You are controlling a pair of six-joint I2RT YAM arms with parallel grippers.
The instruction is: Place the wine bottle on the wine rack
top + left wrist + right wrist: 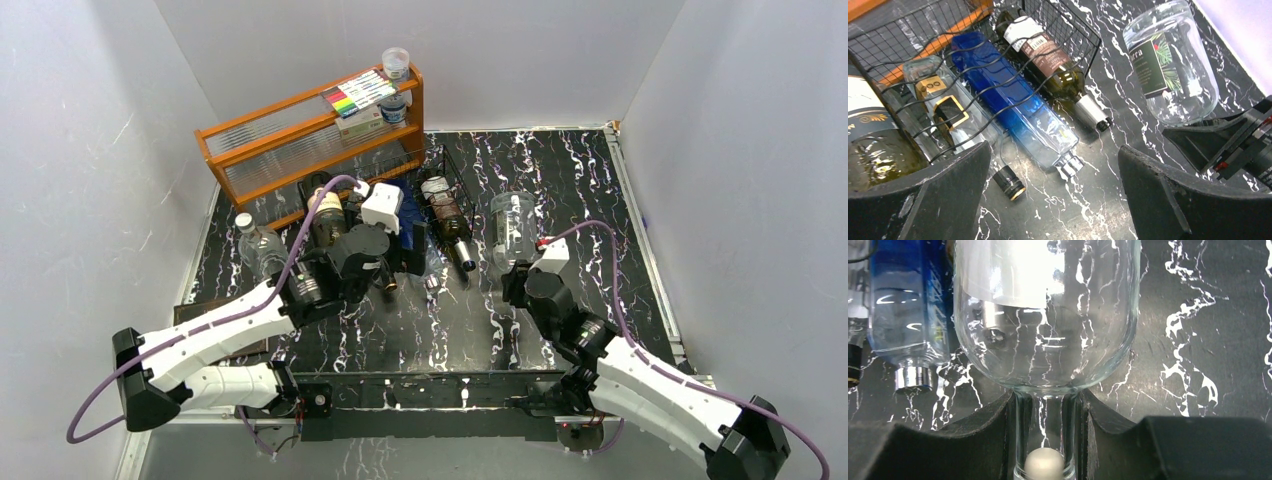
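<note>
Next, my right gripper goes up, crosses left in the top view to the wine rack's open top beside the dark green bottle (354, 203), lowers and lets go.
A clear glass wine bottle (511, 226) with a dark green label is held up above the black marbled table (590, 190), just right of the black wire wine rack (455, 180). My right gripper (522, 272) is shut on its neck (1044, 430), the fingers (993, 430) pressing both sides. The bottle also shows in the left wrist view (1170, 62). The rack (1083, 31) holds a dark green bottle (1048, 57), a blue bottle (1013, 100), a clear bottle (948, 110) and a dark bottle (868, 140). My left gripper (1055, 195) is open and empty, in front of the rack.
An orange wooden shelf (300, 140) with pens and small jars stands behind the rack at the back left. A clear glass bottle (258, 245) stands behind the left arm. White walls close in the table on three sides.
</note>
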